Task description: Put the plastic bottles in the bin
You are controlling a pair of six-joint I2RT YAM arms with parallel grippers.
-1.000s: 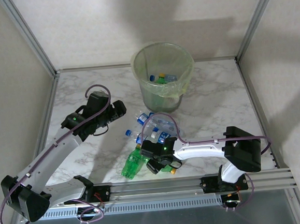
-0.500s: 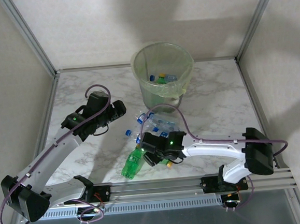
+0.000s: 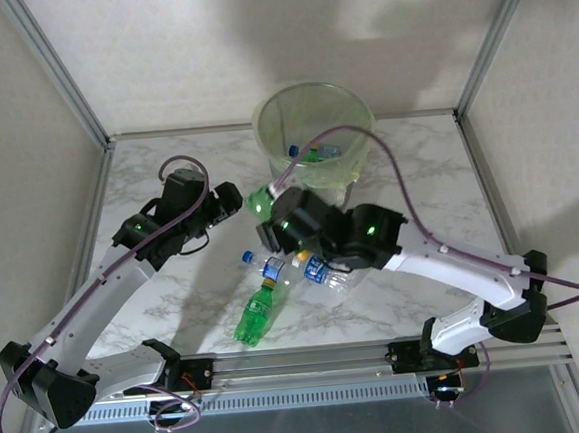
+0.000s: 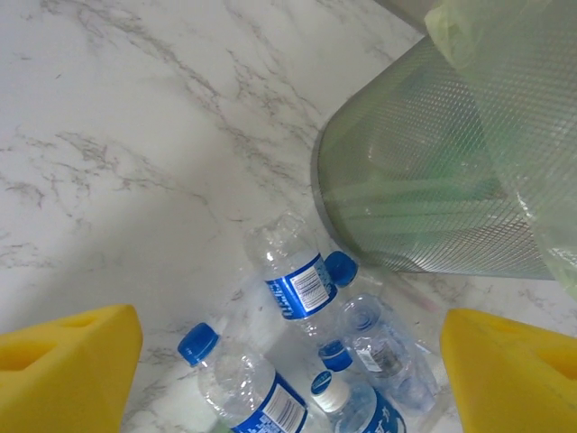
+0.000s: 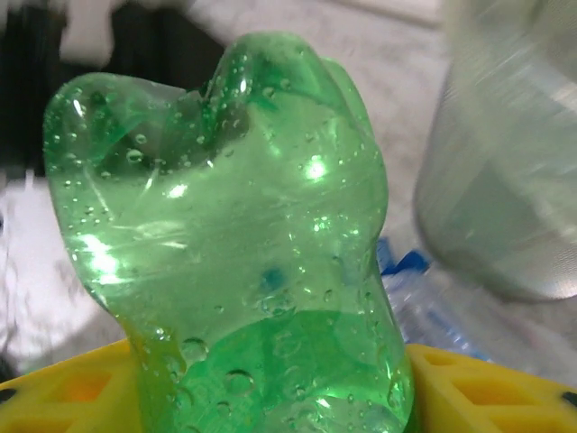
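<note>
I need to raise my right gripper next and move it outward over the bin's opening [image 3: 314, 124] to release the green plastic bottle [image 3: 259, 203], because the green plastic bottle still hangs beside the bin.
My right gripper [image 3: 276, 221] is shut on a green plastic bottle [image 3: 259, 203], lifted just left of the bin's base. In the right wrist view the green bottle [image 5: 234, 225] sits between the yellow pads [image 5: 491, 388]. The bin [image 3: 266, 138], a translucent bucket with a pale green liner, stands at the back centre with a few bottles [image 3: 315, 152] inside. Another green bottle [image 3: 255, 314] and clear blue-capped bottles [image 3: 322, 272] lie on the table. My left gripper [image 3: 220, 206] hangs open left of them, over clear bottles [image 4: 296, 278] beside the bin [image 4: 424, 207].
The marble table [image 3: 146, 178] is fenced by a metal frame with walls at the back and both sides. A purple cable [image 3: 408, 192] arcs over the right arm. The arm rail [image 3: 311, 360] runs along the near edge.
My right arm has risen from the near pile and swung away toward the bin, carrying a green bottle. The left arm has barely moved.
</note>
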